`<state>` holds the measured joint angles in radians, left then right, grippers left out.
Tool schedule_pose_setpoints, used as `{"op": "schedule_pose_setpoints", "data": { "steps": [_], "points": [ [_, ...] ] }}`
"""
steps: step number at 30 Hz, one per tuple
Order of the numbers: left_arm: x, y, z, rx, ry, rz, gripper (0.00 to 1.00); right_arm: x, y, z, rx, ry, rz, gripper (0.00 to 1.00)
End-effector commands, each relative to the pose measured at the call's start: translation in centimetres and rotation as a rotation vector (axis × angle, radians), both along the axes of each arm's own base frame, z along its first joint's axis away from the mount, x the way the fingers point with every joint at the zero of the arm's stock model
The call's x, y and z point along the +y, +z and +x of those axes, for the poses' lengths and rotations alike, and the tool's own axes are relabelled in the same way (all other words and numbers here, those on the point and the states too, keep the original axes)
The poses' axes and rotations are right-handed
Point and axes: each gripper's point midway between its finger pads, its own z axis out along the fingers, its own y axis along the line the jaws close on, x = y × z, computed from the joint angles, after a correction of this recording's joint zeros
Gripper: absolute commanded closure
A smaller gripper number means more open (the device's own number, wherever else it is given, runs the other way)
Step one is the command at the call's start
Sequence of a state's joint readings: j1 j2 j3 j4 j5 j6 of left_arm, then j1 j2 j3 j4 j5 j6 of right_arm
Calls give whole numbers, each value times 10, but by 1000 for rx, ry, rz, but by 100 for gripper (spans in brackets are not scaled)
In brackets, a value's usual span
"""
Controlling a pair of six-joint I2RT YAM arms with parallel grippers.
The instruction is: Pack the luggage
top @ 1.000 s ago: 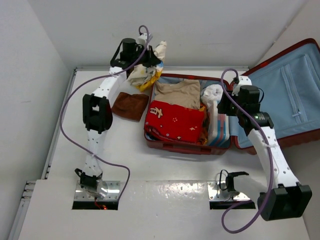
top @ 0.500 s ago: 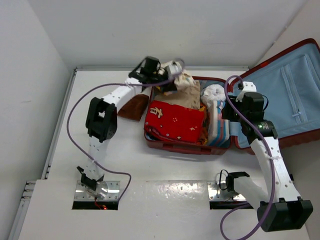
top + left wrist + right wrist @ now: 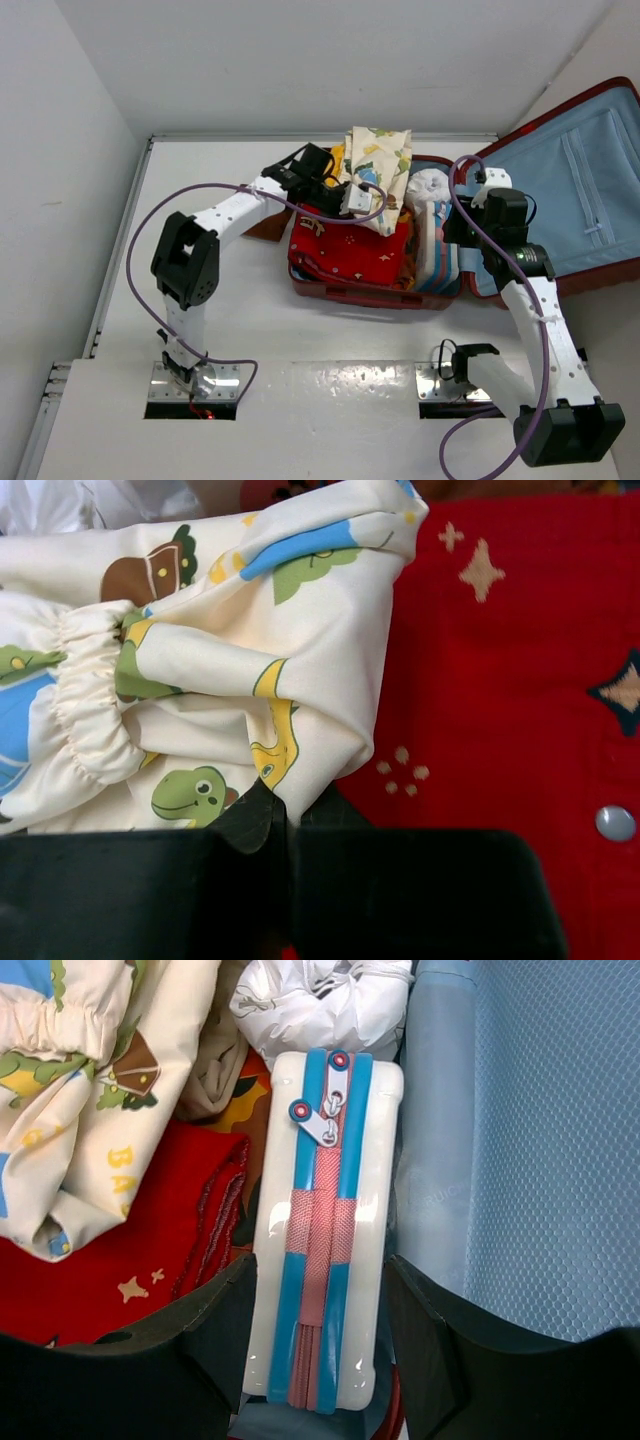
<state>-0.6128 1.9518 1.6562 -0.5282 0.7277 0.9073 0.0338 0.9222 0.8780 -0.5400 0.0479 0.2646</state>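
The garment's far end covers the luggage's far rim, so my left gripper next needs to pull the garment back over the red cloth's near part to release it.
The dark red luggage (image 3: 330, 291) lies open mid-table, its blue-lined lid (image 3: 580, 190) raised at the right. Inside lie a folded red cloth with small white marks (image 3: 345, 248), a white bundle (image 3: 428, 186) and a white pouch with blue zipper bands (image 3: 325, 1230). My left gripper (image 3: 352, 200) is shut on a cream dinosaur-print garment (image 3: 378, 163), holding it over the red cloth (image 3: 520, 660); its fingers pinch the fabric edge (image 3: 285, 800). My right gripper (image 3: 455, 228) is open, its fingers (image 3: 215, 1335) on either side of the pouch, apart from it.
A brown cloth (image 3: 262, 225) lies on the table left of the luggage, partly behind my left arm. A raised wall edge (image 3: 130, 220) bounds the table at the left and back. The blue mesh lining (image 3: 560, 1140) fills the right of the right wrist view.
My left gripper has carried the dinosaur-print garment from the table's back left rightward over the luggage. My right gripper shifted slightly right and now holds still.
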Motion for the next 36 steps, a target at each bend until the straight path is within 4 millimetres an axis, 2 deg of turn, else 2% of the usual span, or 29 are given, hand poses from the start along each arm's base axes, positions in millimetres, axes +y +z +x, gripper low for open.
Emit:
{"op": "schedule_pose_setpoints", "data": {
  "steps": [1,6,8,10,13,14,15,16,19,22,23,24,25,27,28,29,30,32,33,34,35,36],
  "points": [
    [15,28,-11,-74,-19,14,100,1,5,1,-27,10,8,46],
    [39,29,-43,-8,-56,91,100,4,4,1,-34,16,22,46],
    [46,18,-59,45,-69,109,100,5,3,3,-30,11,33,46],
    [44,16,-74,77,-79,108,100,8,1,4,-26,16,43,46],
    [31,16,-96,200,-46,96,100,8,3,8,-33,9,56,46],
    [22,23,-96,216,-29,67,100,8,1,8,-29,11,58,46],
    [16,19,-101,259,-16,72,100,7,2,9,-30,6,59,46],
    [12,23,-104,306,18,64,100,8,1,10,-25,10,60,46],
    [-10,19,-105,357,90,46,100,15,-1,14,-21,30,83,46],
    [-22,12,-115,354,67,31,100,18,1,18,-23,43,95,46],
    [-21,7,-112,345,82,39,99,19,5,21,-29,48,93,46],
    [-22,-1,-117,353,79,59,79,20,4,23,-27,55,96,46],
    [-20,-4,-119,366,81,74,63,21,5,24,-30,62,100,46],
    [-15,-9,-123,375,76,96,45,24,9,28,-41,81,102,46],
    [-7,-5,-115,358,92,84,31,27,11,30,-54,97,112,46],
    [-2,-1,-112,341,94,76,23,31,11,31,-51,115,127,46],
    [2,17,-109,312,102,43,21,35,10,33,-48,126,143,46],
    [16,39,-98,271,125,-5,18,52,14,35,-56,188,207,49],
    [23,62,-98,255,134,-51,18,57,12,34,-46,202,230,52],
    [31,89,-85,253,187,-117,15,75,16,33,-60,278,262,53],
    [36,110,-76,203,202,-163,14,81,16,32,-57,305,271,54],
    [42,131,-71,280,293,-236,12,87,17,32,-69,338,271,58]
  ]
}}
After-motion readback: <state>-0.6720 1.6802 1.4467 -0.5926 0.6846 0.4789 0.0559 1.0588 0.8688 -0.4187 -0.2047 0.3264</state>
